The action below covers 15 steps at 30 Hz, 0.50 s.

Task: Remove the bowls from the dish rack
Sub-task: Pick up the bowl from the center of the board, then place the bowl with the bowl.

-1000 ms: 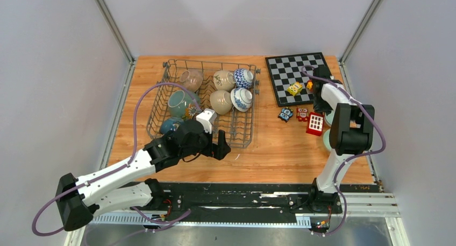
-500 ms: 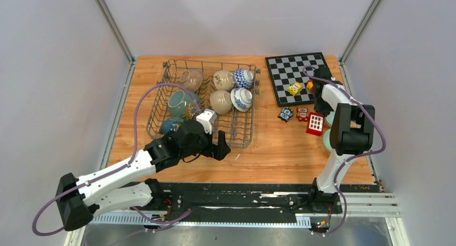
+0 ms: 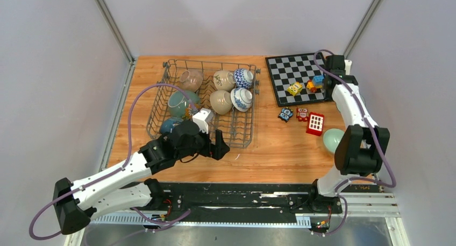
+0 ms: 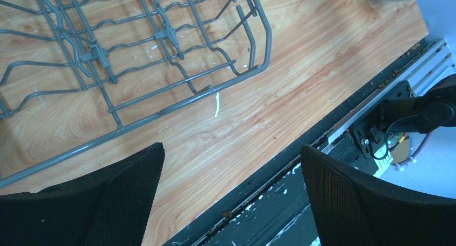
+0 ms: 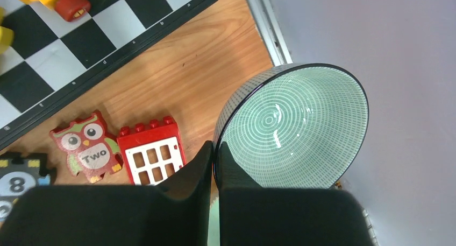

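The pale green bowl [image 3: 333,140] [image 5: 214,224] lies open below the bowl held by the right gripper and back toward the robot's base, so the right gripper should draw back, lower the held bowl inside and release the held bowl's rim.
The grey wire dish rack [image 3: 161,87] [image 4: 267,39] stands at the back left with several bowls among its tines, among them a teal one [image 3: 180,103] and a blue-and-white one [image 3: 242,99]. My left gripper [image 3: 220,147] [image 4: 231,203] hovers open and empty over the table's near edge, just off the rack's near right corner. Over the table's right side, my right gripper [image 3: 337,63] [image 5: 213,154] is raised and shut on the rim of a dark bowl with a green-striped inside [image 5: 296,127]. A pale green bowl [image 3: 333,140] rests on the table at the right.
A chessboard [image 3: 298,74] [image 5: 80,36] lies at the back right with small toys [image 3: 294,88] on it. A red block [image 3: 315,123] [image 5: 151,152], an owl piece [image 3: 303,114] [image 5: 86,143] and a number piece [image 3: 285,114] lie in front of it. Walls stand close on both sides.
My right gripper has closed on the bowl's rim and lifted it from the table beside the red block. The left arm has barely shifted.
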### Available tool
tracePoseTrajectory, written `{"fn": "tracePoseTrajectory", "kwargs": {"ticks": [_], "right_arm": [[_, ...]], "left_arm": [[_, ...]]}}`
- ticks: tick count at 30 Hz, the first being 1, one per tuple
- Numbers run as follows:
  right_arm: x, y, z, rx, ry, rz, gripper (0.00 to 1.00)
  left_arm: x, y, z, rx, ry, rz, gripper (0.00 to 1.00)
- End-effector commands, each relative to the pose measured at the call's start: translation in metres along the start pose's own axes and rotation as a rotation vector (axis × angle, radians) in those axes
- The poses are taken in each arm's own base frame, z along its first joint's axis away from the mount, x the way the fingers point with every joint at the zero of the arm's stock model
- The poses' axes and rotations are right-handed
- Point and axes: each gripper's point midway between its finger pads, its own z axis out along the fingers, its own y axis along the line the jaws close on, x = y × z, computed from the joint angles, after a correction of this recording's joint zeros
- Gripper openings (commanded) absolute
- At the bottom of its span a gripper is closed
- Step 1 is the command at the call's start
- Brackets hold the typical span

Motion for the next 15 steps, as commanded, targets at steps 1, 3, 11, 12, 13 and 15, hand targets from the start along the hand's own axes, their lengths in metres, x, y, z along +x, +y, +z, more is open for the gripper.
{"fn": "tracePoseTrajectory", "kwargs": {"ticks": [1, 3, 11, 12, 13, 15], "right_arm": [[-0.002, -0.033, -0.035, 0.066, -0.039, 0.081, 0.04], [0.015, -0.038, -0.047, 0.058, -0.028, 0.118, 0.04], [0.082, -0.045, -0.077, 0.016, 0.016, 0.149, 0.03], [0.087, -0.043, -0.077, 0.016, 0.027, 0.136, 0.03], [0.092, -0.042, -0.077, 0.019, 0.037, 0.125, 0.03], [0.101, -0.038, -0.077, 0.023, 0.052, 0.1, 0.03]], "left_arm": [[-0.003, 0.002, -0.006, -0.005, -0.025, -0.005, 0.98], [-0.005, 0.001, -0.007, 0.001, -0.032, -0.005, 0.98], [0.001, -0.005, -0.004, 0.038, -0.008, -0.002, 0.97], [0.002, -0.004, -0.003, 0.037, -0.002, 0.002, 0.97], [0.004, -0.003, -0.002, 0.035, 0.005, 0.004, 0.97], [0.009, -0.001, 0.001, 0.028, 0.019, 0.003, 0.97]]}}
